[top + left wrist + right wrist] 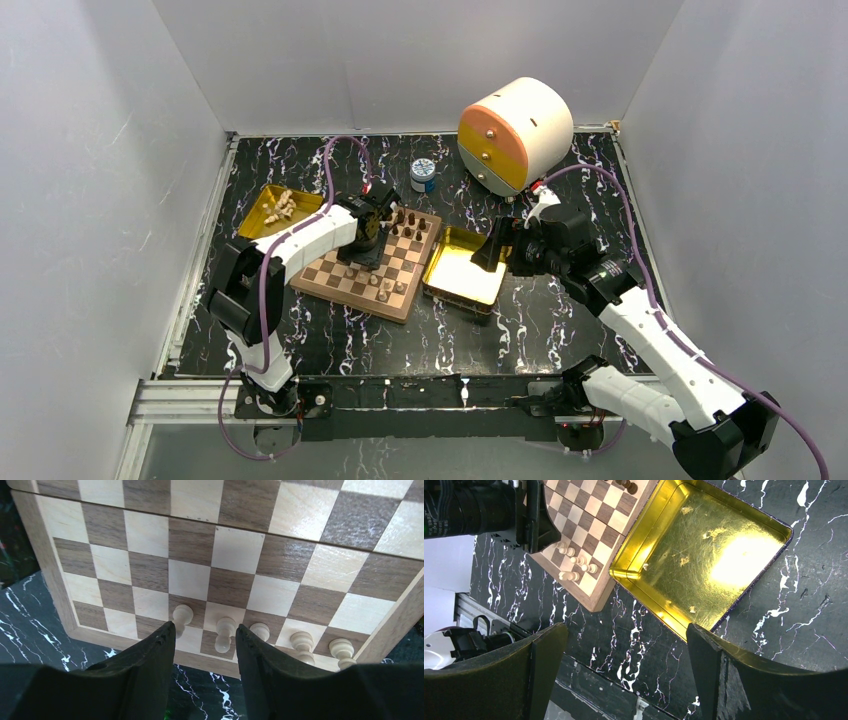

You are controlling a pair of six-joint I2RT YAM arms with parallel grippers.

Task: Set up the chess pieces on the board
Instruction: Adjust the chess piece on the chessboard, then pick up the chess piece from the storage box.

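Observation:
A pale chess piece gets my left gripper next, moving left in the top view and down onto it. Pale chess pieces still lie loose in the second gold tray.
The board [335, 272] lies left of the table's centre. Dark chess pieces [408, 222] stand along its far edge and pale ones [385, 288] near its front right corner. My left gripper [365, 245] hangs over the board, pointing down. In the left wrist view it [204, 630] is open above a row of several pale pieces, and one pale pawn [225, 632] stands on the board [190, 535] in line with the gap, untouched. My right gripper [626, 635] is wide open over dark tabletop, near the front edge of a gold tray [704, 555], holding nothing.
A second gold tray [262, 222] left of the board holds loose pale pieces [281, 207]. At the back right lies a large cream and orange drum [515, 132], with a small blue-lidded jar [423, 175] beside it. Grey walls close in three sides.

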